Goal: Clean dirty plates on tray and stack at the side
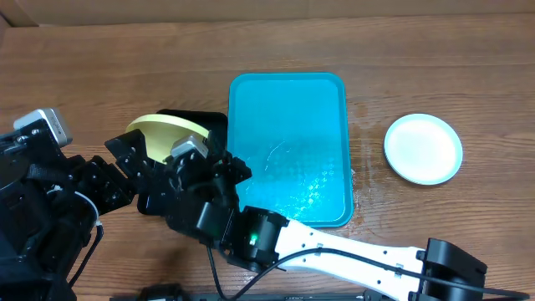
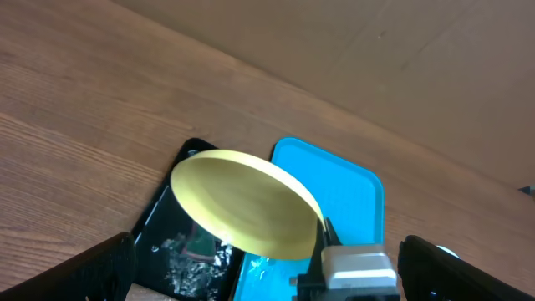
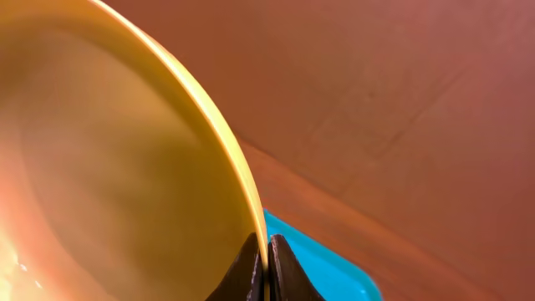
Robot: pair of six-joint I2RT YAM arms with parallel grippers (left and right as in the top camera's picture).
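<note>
The white plate lies below my right gripper, to its right in the overhead view. Next, my right gripper swings past the turquoise tray [image 1: 288,100] and down onto the white plate [image 1: 423,148] to release.
A pale yellow-green plate [image 2: 242,205] hangs tilted above a black tray [image 2: 167,242]. My right gripper [image 3: 266,266] is shut on its rim, one finger on each side. From overhead the plate [image 1: 165,130] shows left of the turquoise tray [image 1: 288,100], whose floor carries no plates. The right gripper [image 1: 191,142] reaches it from the lower right. My left gripper [image 2: 267,280] is open, its fingers [image 2: 92,267] spread wide above the plate, touching nothing. A white plate [image 1: 423,148] lies flat on the table right of the tray.
In the black tray lies a wet sponge [image 2: 199,244] with drops of water around it. Wet streaks glisten on the turquoise tray [image 2: 351,192]. Both grippers crowd the table's left side [image 1: 50,192]. Cardboard panels border the table at the back.
</note>
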